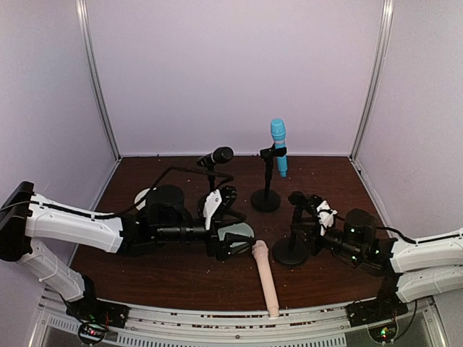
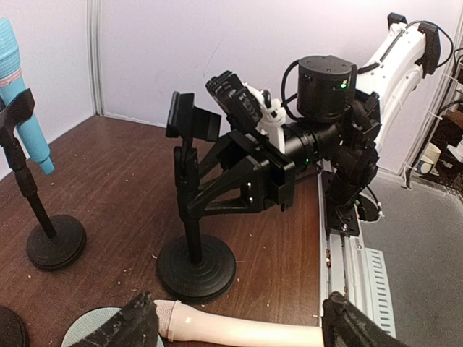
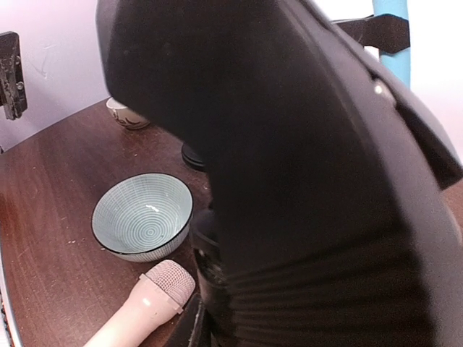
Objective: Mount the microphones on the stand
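Note:
I'll shift my right gripper and the post slightly toward the pink microphone's head, then open.
A pale pink microphone (image 1: 265, 278) lies flat on the table, its head toward the empty stand (image 1: 291, 250). My left gripper (image 1: 235, 243) hovers open over the head end; in the left wrist view the pink microphone (image 2: 239, 331) lies lengthwise between the spread fingers (image 2: 130, 327), untouched. My right gripper (image 2: 189, 189) is shut on the post of the empty stand (image 2: 197, 266), whose clip holds nothing. The light blue microphone (image 1: 278, 144) sits in the middle stand's clip. The black microphone (image 1: 217, 155) sits on the back-left stand. The right wrist view is mostly blocked by dark stand parts.
A teal striped bowl (image 1: 242, 231) sits under the left gripper, beside the pink microphone's head (image 3: 163, 285). A small white bowl (image 1: 144, 196) sits behind the left arm. The blue microphone's stand base (image 1: 265, 200) is behind the empty stand. A metal rail (image 1: 217, 318) runs along the near edge.

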Motion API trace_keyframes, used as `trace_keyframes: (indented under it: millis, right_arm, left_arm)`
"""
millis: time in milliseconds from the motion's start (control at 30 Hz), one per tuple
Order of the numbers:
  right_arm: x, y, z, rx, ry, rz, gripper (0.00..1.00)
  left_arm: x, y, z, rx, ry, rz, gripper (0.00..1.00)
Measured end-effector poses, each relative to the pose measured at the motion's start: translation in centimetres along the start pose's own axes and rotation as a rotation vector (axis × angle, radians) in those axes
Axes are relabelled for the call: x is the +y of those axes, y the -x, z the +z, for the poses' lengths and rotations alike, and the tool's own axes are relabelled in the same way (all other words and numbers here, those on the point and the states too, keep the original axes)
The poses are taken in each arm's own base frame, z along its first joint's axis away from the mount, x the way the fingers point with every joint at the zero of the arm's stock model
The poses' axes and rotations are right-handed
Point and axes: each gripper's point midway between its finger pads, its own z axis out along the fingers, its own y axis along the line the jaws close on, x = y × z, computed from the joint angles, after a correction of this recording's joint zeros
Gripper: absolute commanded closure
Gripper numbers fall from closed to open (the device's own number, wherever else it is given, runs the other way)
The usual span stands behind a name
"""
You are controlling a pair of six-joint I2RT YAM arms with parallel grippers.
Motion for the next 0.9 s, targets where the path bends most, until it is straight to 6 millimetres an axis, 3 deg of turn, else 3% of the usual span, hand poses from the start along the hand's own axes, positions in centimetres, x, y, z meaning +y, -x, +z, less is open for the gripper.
trace_keyframes:
  millis: [300,600,733,900]
  right_arm:
    - [1.6,0.1,0.7,-0.002,0.094,-0.013,0.99]
    - [2.0,0.4,0.8,0.004,0.111,0.005,0.47]
    - [1.7,2.5,-0.4,-0.047,0.1,0.042,0.36]
    - [1.1,5.0,-3.1,-0.12,0.075,0.123,0.3]
  left_arm:
    - [-0.3,-0.9,-0.2,0.014,-0.015,0.001,0.21]
    - [-0.3,-0.9,-0.2,0.013,-0.016,0.007,0.21]
    - [-0.1,-1.1,-0.2,0.022,-0.007,0.006,0.2]
    - [0.8,-1.9,-0.2,0.058,0.046,-0.004,0.13]
